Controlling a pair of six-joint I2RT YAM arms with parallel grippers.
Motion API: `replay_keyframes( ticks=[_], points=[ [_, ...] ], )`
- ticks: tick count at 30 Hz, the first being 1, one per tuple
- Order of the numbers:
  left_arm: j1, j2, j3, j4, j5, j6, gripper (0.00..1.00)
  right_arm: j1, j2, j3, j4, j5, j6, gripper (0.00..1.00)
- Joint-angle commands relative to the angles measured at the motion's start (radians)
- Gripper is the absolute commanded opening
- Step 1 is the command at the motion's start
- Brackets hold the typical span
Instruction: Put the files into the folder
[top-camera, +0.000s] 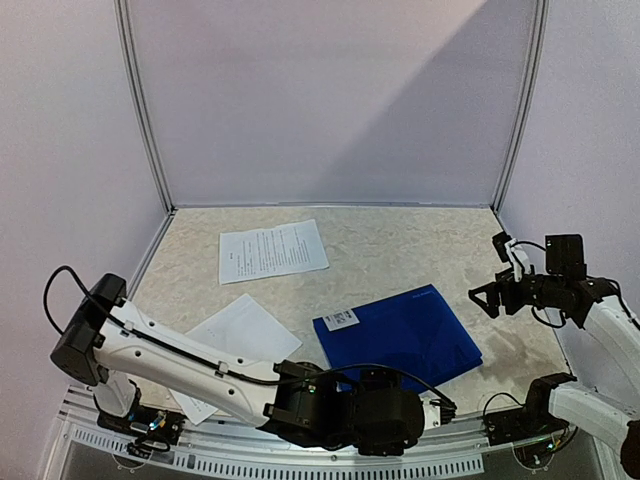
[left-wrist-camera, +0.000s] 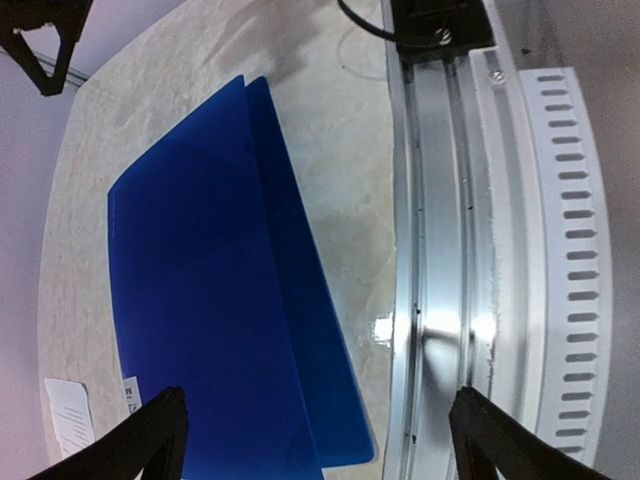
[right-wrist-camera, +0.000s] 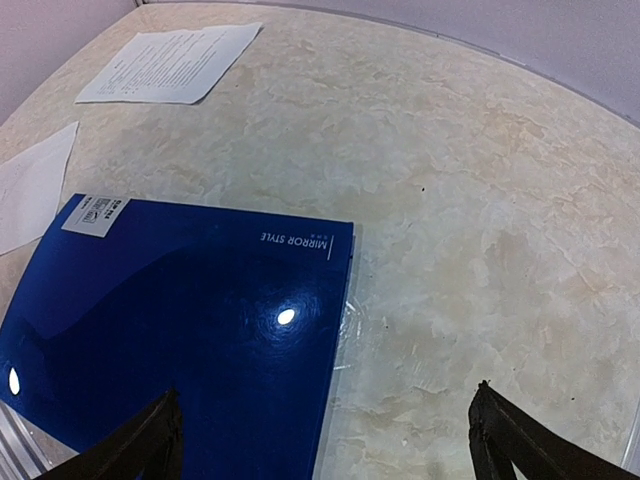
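Note:
Next, my left gripper should move outward and slightly down to the near edge of the folder's front cover (left-wrist-camera: 306, 428), since that edge lies ahead of it, between its fingers in the left wrist view.
The folder (top-camera: 400, 335) lies shut and flat on the table, bright blue, with its white barcode label (top-camera: 341, 319) at the far-left corner. It also shows in the left wrist view (left-wrist-camera: 210, 300) and the right wrist view (right-wrist-camera: 180, 340). One printed file (top-camera: 272, 250) lies at the back left, also in the right wrist view (right-wrist-camera: 170, 62). A second file (top-camera: 235, 335) lies left of the folder, partly under my left arm. My left gripper (top-camera: 432, 406) (left-wrist-camera: 320, 450) is open and empty over the folder's near edge. My right gripper (top-camera: 492, 275) (right-wrist-camera: 325, 450) is open and empty above the folder's right side.
A metal rail (left-wrist-camera: 440, 250) and a slotted white strip (left-wrist-camera: 570, 250) run along the table's front edge beside the folder. Walls with metal posts (top-camera: 145, 110) close the back and sides. My left arm (top-camera: 190, 360) stretches across the front of the table.

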Motion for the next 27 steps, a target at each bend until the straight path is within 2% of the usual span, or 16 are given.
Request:
replay_keyframes(
  ticks=[1,10,16,20,27],
  points=[
    [-0.003,0.051,0.038,-0.021,-0.127,0.0,0.93,-0.005,-0.02,-0.029,0.02,-0.029,-0.006,0.99],
    [0.0,0.195,0.077,-0.019,-0.295,0.016,0.94,-0.004,-0.027,-0.055,0.042,-0.04,0.005,0.99],
    [0.035,0.249,0.131,-0.066,-0.414,-0.053,0.83,-0.005,-0.023,-0.058,0.058,-0.051,0.014,0.99],
    [0.055,0.231,0.118,-0.043,-0.431,-0.056,0.69,-0.004,-0.022,-0.071,0.068,-0.059,0.014,0.99],
    [0.088,0.237,0.138,-0.037,-0.452,-0.039,0.31,-0.005,-0.013,-0.07,0.065,-0.102,0.017,0.99]
  ],
)
